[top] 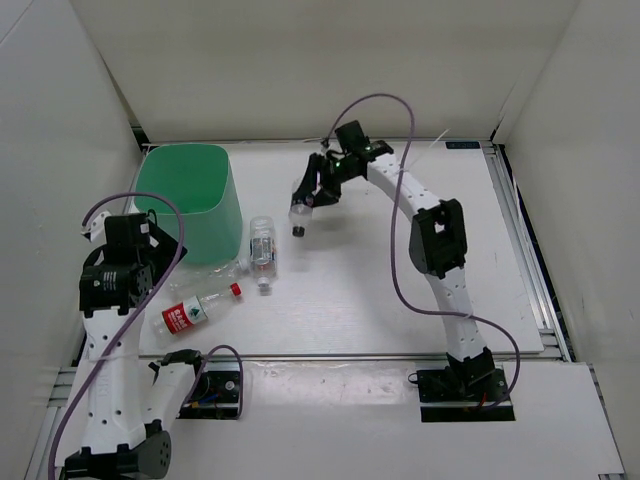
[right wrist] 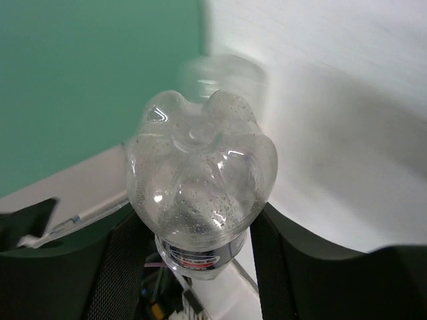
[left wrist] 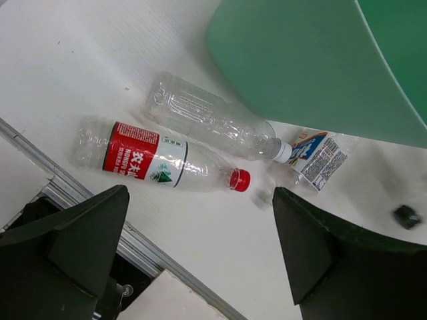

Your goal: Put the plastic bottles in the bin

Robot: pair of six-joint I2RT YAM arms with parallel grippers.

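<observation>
I will lift my right gripper and take the clear bottle left in the top view, over the bin's open top point(top: 186, 178), as the bin's rim stands between them.
The mint-green bin point(top: 185, 190) stands at the back left; it also shows in the left wrist view point(left wrist: 313, 60) and the right wrist view point(right wrist: 87, 73). My right gripper point(top: 306, 193) is shut on a clear bottle point(right wrist: 200, 173) with a dark label band and holds it above the table, right of the bin. A red-labelled, red-capped bottle point(left wrist: 153, 160), a plain clear bottle point(left wrist: 213, 120) and a blue-labelled bottle point(left wrist: 317, 155) lie on the table by the bin's near side. My left gripper point(left wrist: 200, 247) is open and empty above them.
The small dark cap of the held bottle hangs below the right gripper; it also shows in the left wrist view point(left wrist: 405, 216). A metal rail point(left wrist: 100, 213) runs along the table's near edge. White walls enclose the table.
</observation>
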